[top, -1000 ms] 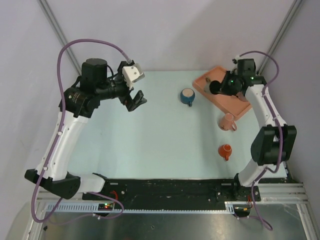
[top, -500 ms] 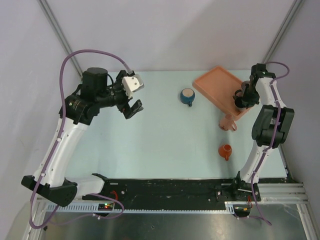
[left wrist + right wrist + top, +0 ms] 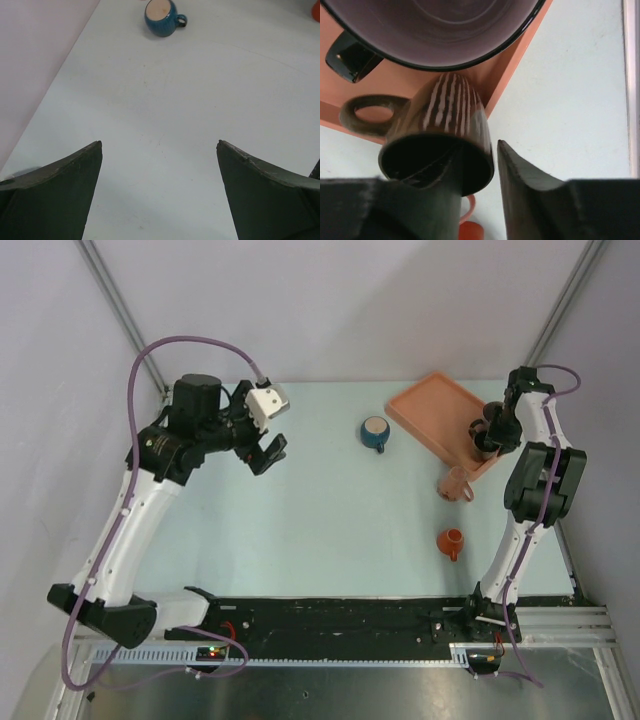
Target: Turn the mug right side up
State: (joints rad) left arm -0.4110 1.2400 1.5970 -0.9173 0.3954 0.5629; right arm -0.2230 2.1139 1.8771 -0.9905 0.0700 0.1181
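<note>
My left gripper moves down and to the left in the top view and closes there next, since a half-hidden grey thing lies that way.
A brown mug with pale stripes (image 3: 445, 120) hangs over the near edge of the salmon tray (image 3: 515, 65), its opening towards the wrist camera and its handle to the left. My right gripper (image 3: 480, 150) is opening at its wall, one finger inside and one outside. In the top view this gripper (image 3: 486, 436) is at the tray's right edge (image 3: 432, 405), and the mug is mostly hidden there. My left gripper (image 3: 268, 452) (image 3: 160, 144) is open and empty above the bare table at the left.
A large dark mug with a purple inside (image 3: 435, 25) sits on the tray just beyond the striped mug. A blue mug (image 3: 375, 433) (image 3: 161, 17) stands mid-table. A pink mug (image 3: 455, 485) and a small orange mug (image 3: 450, 540) lie near the tray.
My right gripper has moved from the tray's middle to its right edge and the arm has folded upright. My left gripper has shifted only slightly.
</note>
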